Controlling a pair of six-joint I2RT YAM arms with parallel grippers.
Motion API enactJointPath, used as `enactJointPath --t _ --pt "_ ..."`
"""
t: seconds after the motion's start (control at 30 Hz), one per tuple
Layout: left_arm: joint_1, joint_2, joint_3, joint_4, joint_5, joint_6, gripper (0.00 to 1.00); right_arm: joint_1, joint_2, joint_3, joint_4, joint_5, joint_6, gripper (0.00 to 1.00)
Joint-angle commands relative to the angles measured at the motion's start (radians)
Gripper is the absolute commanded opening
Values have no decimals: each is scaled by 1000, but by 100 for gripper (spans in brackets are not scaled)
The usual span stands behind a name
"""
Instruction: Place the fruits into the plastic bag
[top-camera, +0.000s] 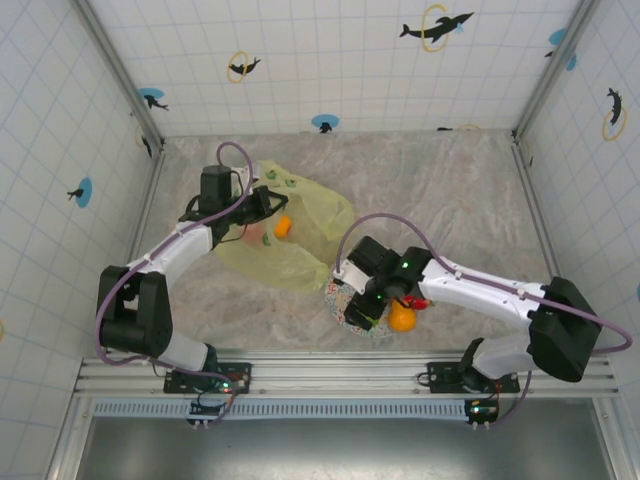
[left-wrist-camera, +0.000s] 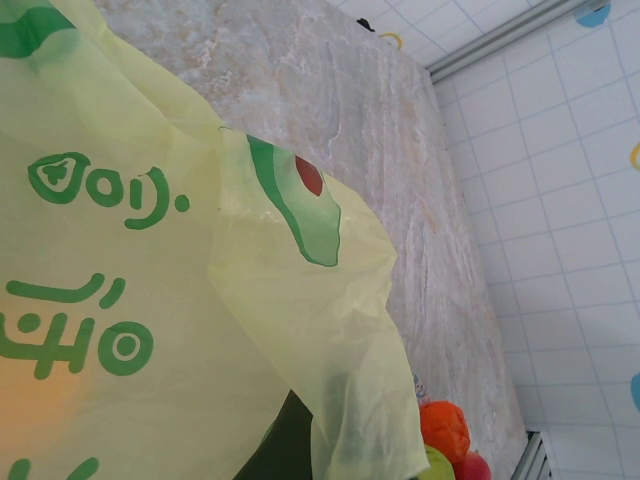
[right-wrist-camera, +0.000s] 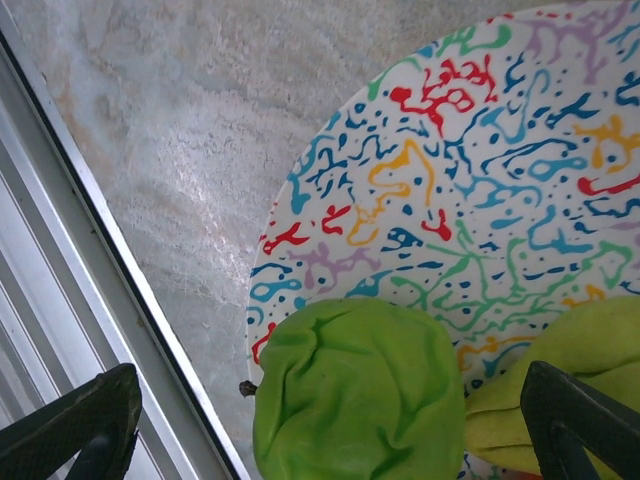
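Note:
My right gripper will go down around the crumpled green round fruit (right-wrist-camera: 355, 390) next, then close on it.
The yellow-green plastic bag (top-camera: 300, 235) lies at the table's centre-left, with an orange fruit (top-camera: 283, 227) showing inside it. My left gripper (top-camera: 262, 205) is shut on the bag's edge, and in the left wrist view the plastic bag (left-wrist-camera: 200, 300) drapes over a dark finger (left-wrist-camera: 285, 440). My right gripper (top-camera: 375, 300) hangs open over the speckled plate (top-camera: 340, 305). In the right wrist view a crumpled green round fruit (right-wrist-camera: 355, 390) sits between the spread fingertips (right-wrist-camera: 90, 420), untouched. A yellow-green pear (right-wrist-camera: 575, 365) lies beside it. Orange (top-camera: 402, 318) and red (top-camera: 416, 300) fruits rest by the plate.
The plate (right-wrist-camera: 450, 200) sits close to the metal rail (right-wrist-camera: 60, 300) at the table's near edge. Tiled walls enclose the table on three sides. In the left wrist view, orange (left-wrist-camera: 445, 428), green (left-wrist-camera: 437, 466) and red (left-wrist-camera: 472, 468) fruits appear beyond the bag.

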Motion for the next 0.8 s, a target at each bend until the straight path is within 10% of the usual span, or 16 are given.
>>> enactJointPath --t 0.0,0.43,0.77 --pt "-1 1 9 -7 2 26 0 13 24 -28 -29 4 -13 100" --pt "-1 1 9 -8 -1 27 0 36 99 -77 14 39 -23 98" --pt "-2 1 9 -9 -1 27 0 33 107 -85 60 67 -30 70"
